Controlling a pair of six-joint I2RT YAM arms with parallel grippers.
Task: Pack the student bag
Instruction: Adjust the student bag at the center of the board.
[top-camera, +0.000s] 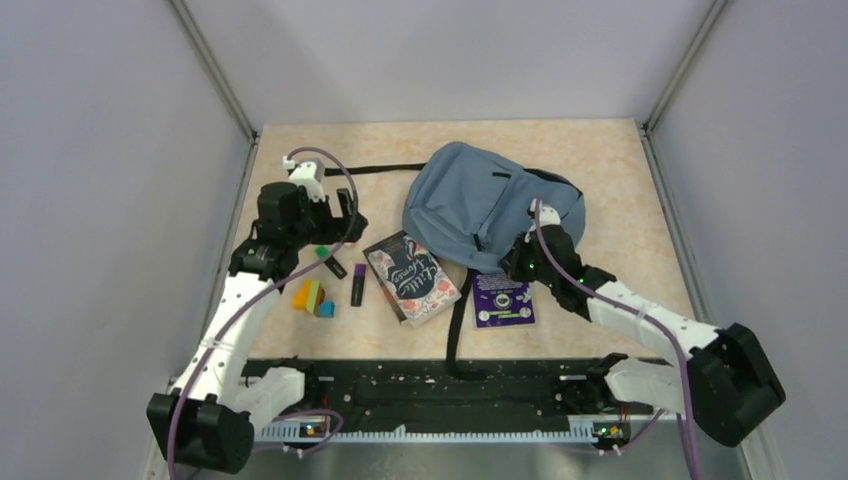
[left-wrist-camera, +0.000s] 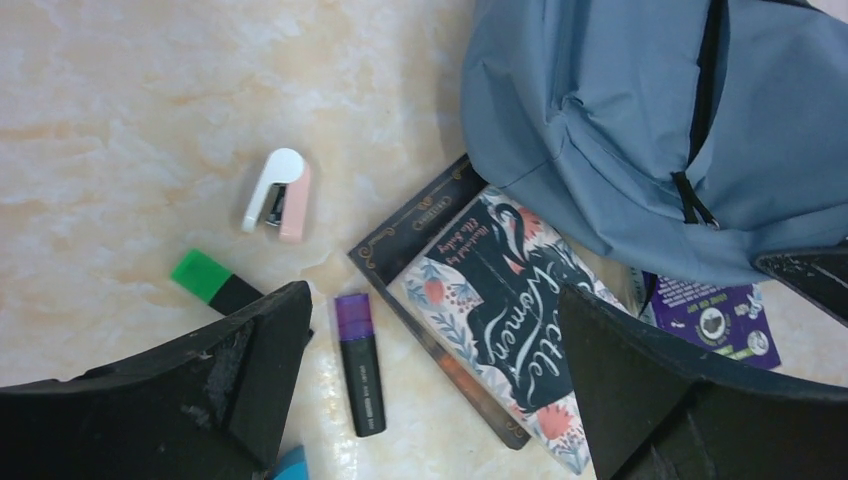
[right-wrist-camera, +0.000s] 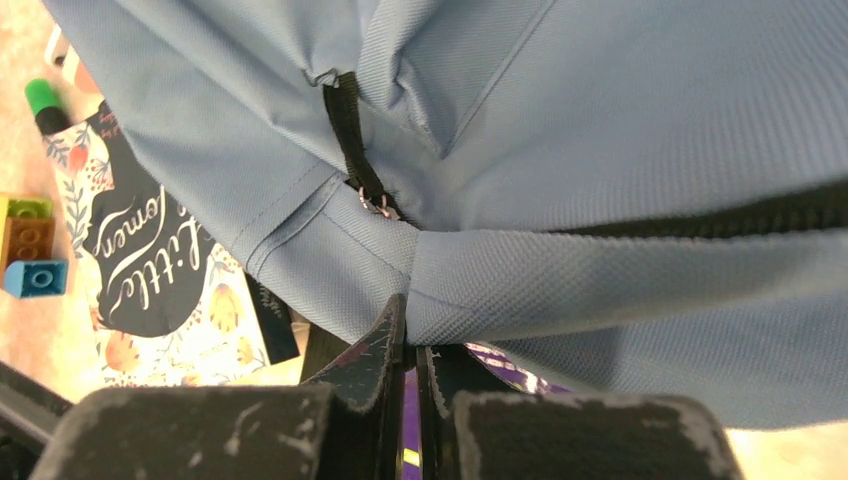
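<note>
I will next move my left gripper to the right in the top view and down onto the bag's folded corner by the book, because that side of the bag lies unheld.
The student bag (top-camera: 480, 200) is a blue-grey backpack lying at the middle back of the table, its lower edge resting over a floral book (top-camera: 412, 278). My right gripper (top-camera: 522, 262) is shut on a fold of the bag's fabric (right-wrist-camera: 600, 120) at the lower right edge, and the cloth bunches at the closed tips of the right gripper (right-wrist-camera: 412, 335). My left gripper (top-camera: 340, 222) hovers wide open and empty over the table. Below the left gripper (left-wrist-camera: 432, 295) lie a purple highlighter (left-wrist-camera: 360, 365) and the book's corner (left-wrist-camera: 510, 320).
A green highlighter (left-wrist-camera: 215, 282) and a pink-white stapler (left-wrist-camera: 280, 195) lie left of the book. Coloured blocks (top-camera: 312, 297) sit near the left arm. A purple card (top-camera: 502, 298) lies under the bag's edge. Black straps (top-camera: 458, 320) trail to the front and back left.
</note>
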